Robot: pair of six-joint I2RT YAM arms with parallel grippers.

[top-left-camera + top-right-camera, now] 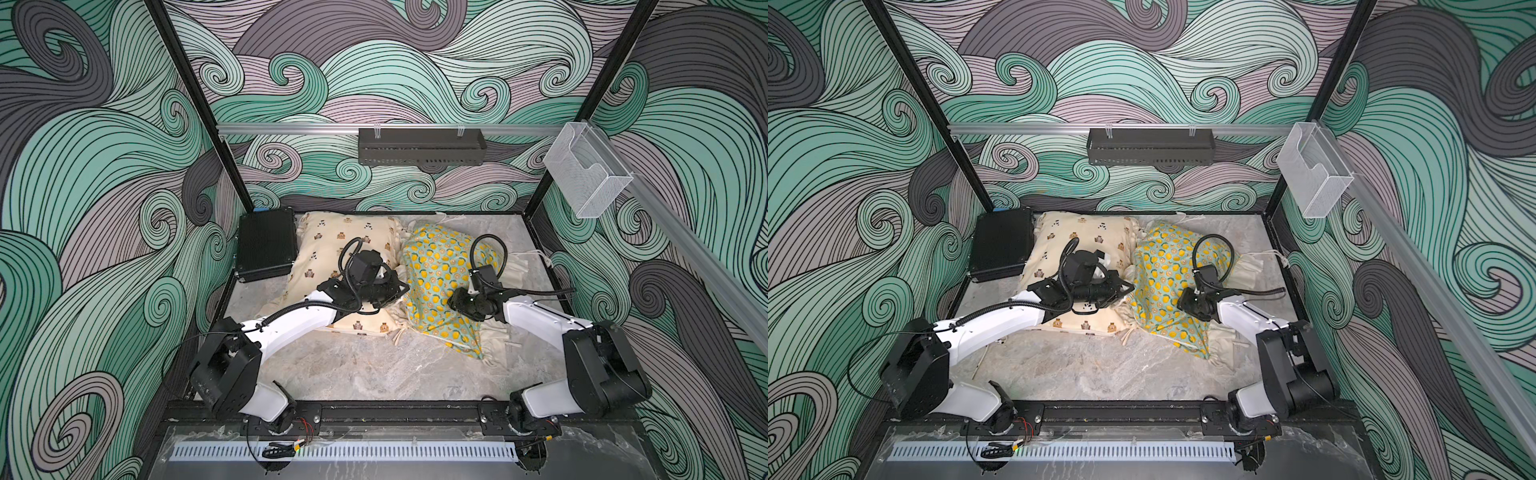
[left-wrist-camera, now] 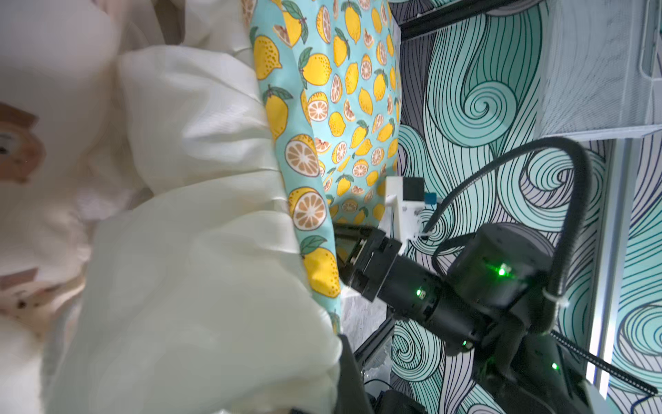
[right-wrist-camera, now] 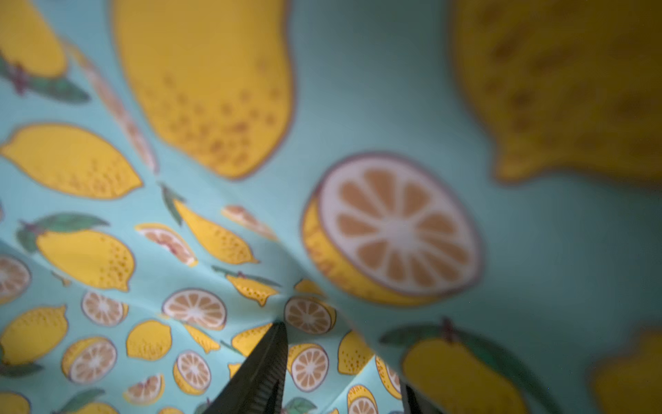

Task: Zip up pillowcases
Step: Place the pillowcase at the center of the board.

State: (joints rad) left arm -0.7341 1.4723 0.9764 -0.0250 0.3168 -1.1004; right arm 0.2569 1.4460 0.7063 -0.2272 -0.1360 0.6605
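My left gripper holds the lemon case's ruffle and next needs to pull it back to the near end of the seam [image 1: 407,321] and release it, since the case is bunched.
Two pillowcases lie side by side at the back of the table, seen in both top views. The cream one with brown bears [image 1: 332,249] [image 1: 1059,237] is on the left. The mint one with lemons [image 1: 432,257] [image 1: 1163,257] is on the right, bunched up. My left gripper [image 1: 401,289] [image 1: 1127,289] is at the seam between them, shut on the lemon case's cream ruffle [image 2: 215,286], which hides all but one black finger [image 2: 353,380]. My right gripper [image 1: 453,301] [image 3: 342,355] presses into the lemon fabric with its jaws apart. No zip shows.
A black ribbed hard case [image 1: 266,245] sits against the bear pillowcase's left side. Cream ties [image 1: 536,255] trail to the right of the lemon case. A black shelf [image 1: 419,147] and a white mesh bin [image 1: 586,170] hang on the rails. Bare marble table [image 1: 374,365] lies in front.
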